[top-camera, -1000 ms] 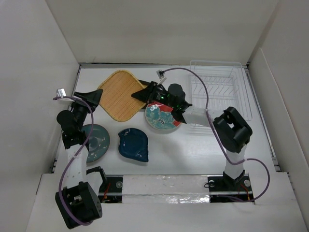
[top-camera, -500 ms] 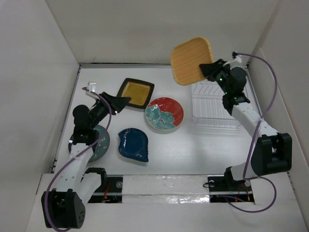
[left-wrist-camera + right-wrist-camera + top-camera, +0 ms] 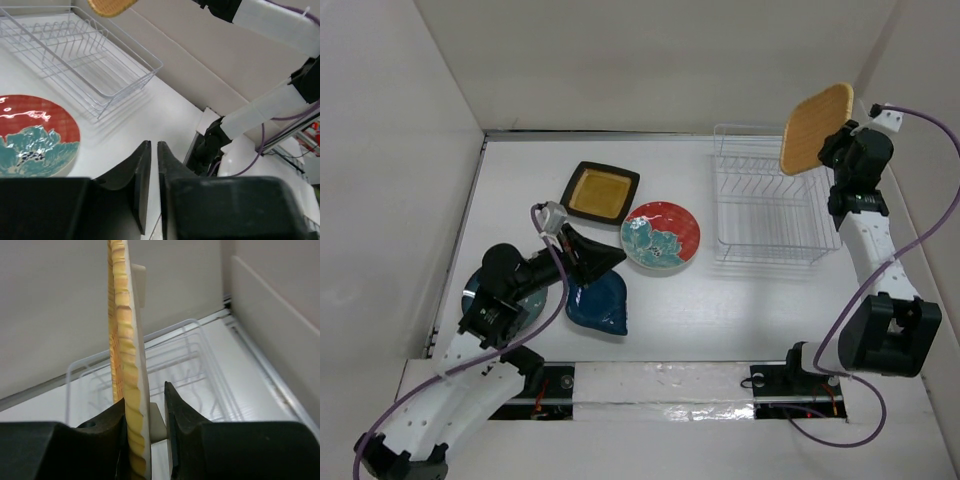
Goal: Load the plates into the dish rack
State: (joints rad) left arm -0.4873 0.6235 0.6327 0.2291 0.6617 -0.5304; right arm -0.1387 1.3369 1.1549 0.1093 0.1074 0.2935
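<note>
I need to turn the orange plate square to the rack (image 3: 765, 205) with my right gripper next, as the plate hangs crooked above it. Then I should lower it and let it go in the rack's side end slot (image 3: 813, 181).
My right gripper (image 3: 832, 140) is shut on the rim of the square orange plate (image 3: 815, 128) and holds it on edge, high above the far right corner of the clear dish rack (image 3: 765, 205). In the right wrist view the orange plate (image 3: 125, 365) stands edge-on between the fingers (image 3: 145, 395), with the rack (image 3: 180, 355) below. My left gripper (image 3: 605, 262) is shut and empty, over the dark blue leaf plate (image 3: 600, 300). The square yellow plate (image 3: 602, 193) and the red flowered plate (image 3: 661, 236) lie flat on the table. The teal-grey plate (image 3: 533, 303) is mostly hidden under my left arm.
White walls close in the table on the left, back and right. The left wrist view shows the red plate (image 3: 35, 135), the rack (image 3: 80, 60), the orange plate's lower edge (image 3: 110, 6) and the right arm's base (image 3: 215, 145).
My right arm carried the orange plate rightward from the rack's far left corner to its far right side. My left gripper swung right and nearer, from the yellow plate to over the blue plate.
</note>
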